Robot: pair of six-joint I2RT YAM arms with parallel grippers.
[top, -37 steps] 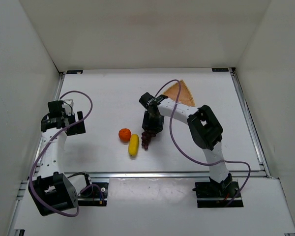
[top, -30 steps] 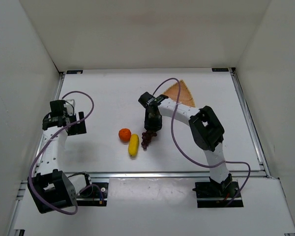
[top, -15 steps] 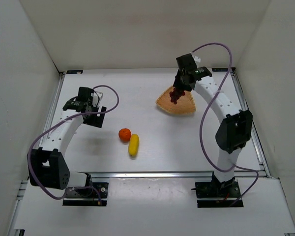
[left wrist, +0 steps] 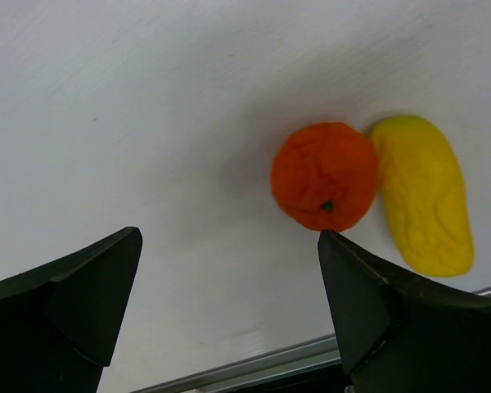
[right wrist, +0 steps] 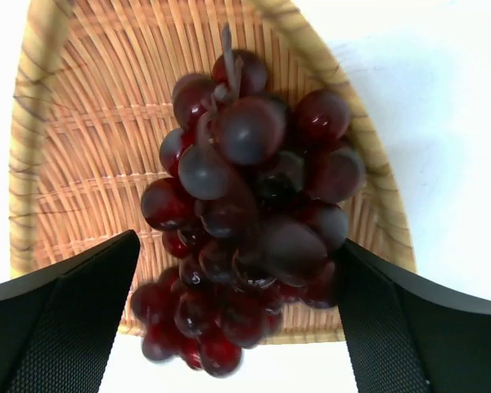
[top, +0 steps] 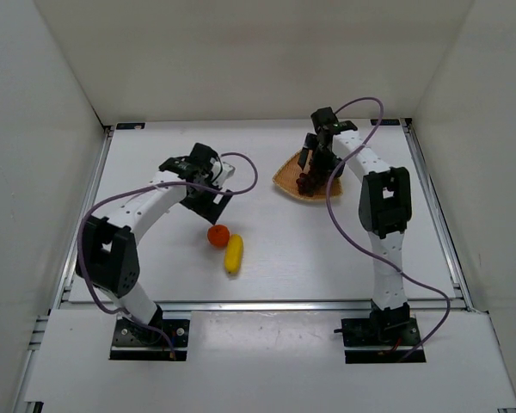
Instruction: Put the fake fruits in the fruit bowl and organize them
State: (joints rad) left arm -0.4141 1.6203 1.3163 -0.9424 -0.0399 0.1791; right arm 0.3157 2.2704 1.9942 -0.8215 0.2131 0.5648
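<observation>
The orange sits below my left gripper and nearer my base, so next my left gripper will lower and come back until its fingers straddle that fruit.
The dark purple-red grapes lie in the tan wicker fruit bowl, their lower end hanging over its near rim. My right gripper stands open, one finger on each side of the bunch. From above, the grapes sit in the fruit bowl under the right gripper. The orange and the yellow lemon-like fruit touch side by side on the table. My left gripper is open just short of the orange, and it holds nothing. The lemon-like fruit lies nearer the front.
A metal rail runs along the table's front edge, close in front of the two loose fruits. White walls enclose the table on three sides. Purple cables loop from both arms.
My right arm carried the grapes from beside the lemon-like fruit to the fruit bowl and opened its jaws. My left arm swung right from the left edge toward the orange.
</observation>
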